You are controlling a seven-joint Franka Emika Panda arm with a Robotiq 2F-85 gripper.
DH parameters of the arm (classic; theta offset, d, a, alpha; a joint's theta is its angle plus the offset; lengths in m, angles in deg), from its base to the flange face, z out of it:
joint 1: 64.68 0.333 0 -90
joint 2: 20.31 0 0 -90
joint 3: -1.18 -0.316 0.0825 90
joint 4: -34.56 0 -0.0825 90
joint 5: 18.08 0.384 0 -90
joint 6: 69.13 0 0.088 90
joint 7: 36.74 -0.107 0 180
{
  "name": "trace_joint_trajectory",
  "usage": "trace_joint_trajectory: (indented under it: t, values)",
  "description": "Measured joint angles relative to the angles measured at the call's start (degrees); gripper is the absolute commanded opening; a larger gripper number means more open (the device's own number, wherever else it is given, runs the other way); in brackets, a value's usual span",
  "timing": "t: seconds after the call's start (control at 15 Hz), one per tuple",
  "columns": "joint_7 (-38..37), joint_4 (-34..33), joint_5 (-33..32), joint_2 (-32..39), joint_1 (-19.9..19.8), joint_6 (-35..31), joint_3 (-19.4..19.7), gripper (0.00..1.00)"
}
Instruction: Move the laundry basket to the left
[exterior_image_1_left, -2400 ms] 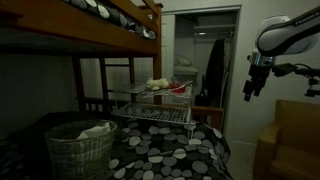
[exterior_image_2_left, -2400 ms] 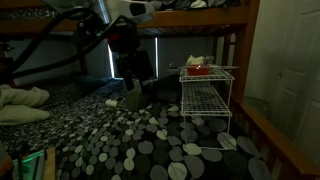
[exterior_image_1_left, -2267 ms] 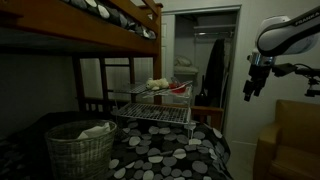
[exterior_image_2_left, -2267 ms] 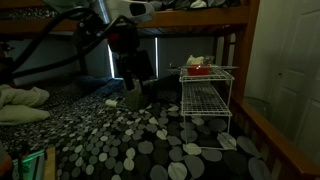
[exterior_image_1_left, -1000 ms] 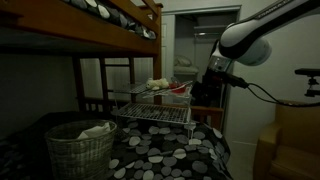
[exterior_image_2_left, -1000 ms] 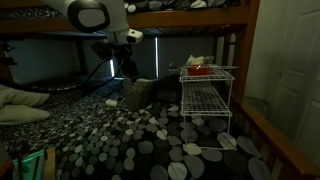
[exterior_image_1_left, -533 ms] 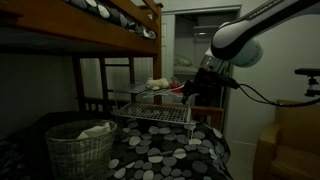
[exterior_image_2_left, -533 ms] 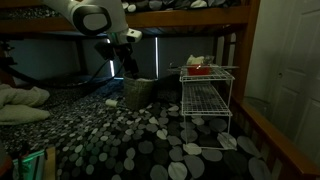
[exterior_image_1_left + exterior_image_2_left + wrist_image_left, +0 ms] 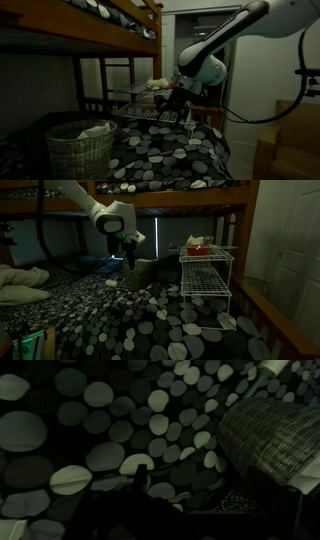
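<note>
My gripper reaches outward to the laundry basket [image 9: 80, 148] next and closes astride the nearest part of the basket's rim, as only bedspread lies between its spread fingers.
The laundry basket [image 9: 80, 148], round grey-beige wicker with white cloth inside, stands on the spotted bedspread at the lower left in an exterior view. It shows dimly behind the arm in an exterior view [image 9: 141, 273]. In the wrist view its woven wall [image 9: 272, 432] fills the right side. My gripper [image 9: 168, 103] hangs in front of the wire rack, to the right of the basket and apart from it. It also shows in an exterior view [image 9: 131, 256]. In the wrist view its dark fingers [image 9: 200, 500] are spread, with only bedspread between them.
A white metal wire rack [image 9: 150, 112] with small items on top stands on the bed; it also shows in an exterior view [image 9: 206, 275]. A wooden upper bunk [image 9: 110, 18] hangs overhead. Pillows [image 9: 20, 284] lie to one side. A doorway [image 9: 200, 50] is behind.
The arm has swung from high at the side down and across over the bed, towards the wire rack and the basket. The basket has not moved.
</note>
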Motion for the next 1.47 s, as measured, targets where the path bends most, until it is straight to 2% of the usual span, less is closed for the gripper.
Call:
trace_joint_trajectory:
  t: [0.13, 0.33, 0.47, 0.67, 1.0, 1.2, 1.47]
  values:
    - [0.83, -6.40, 2.43, 7.03, 1.28, -2.23, -2.04, 1.00]
    - [1.44, -16.26, -0.24, 15.91, 2.86, -2.57, -5.14, 1.00]
    - [1.44, -19.41, -1.15, 18.98, 3.46, -2.57, -5.60, 1.00]
    - [0.73, -20.31, -0.92, 19.93, 3.27, -2.63, -5.65, 1.00]
    - [-4.80, -26.37, 2.11, 26.47, 3.96, -8.49, -8.10, 1.00]
    - [-8.87, -31.28, 2.11, 30.82, 5.33, -9.74, -8.44, 1.00]
    - [-19.73, -36.62, -1.80, 35.43, 8.88, -9.01, -5.89, 1.00]
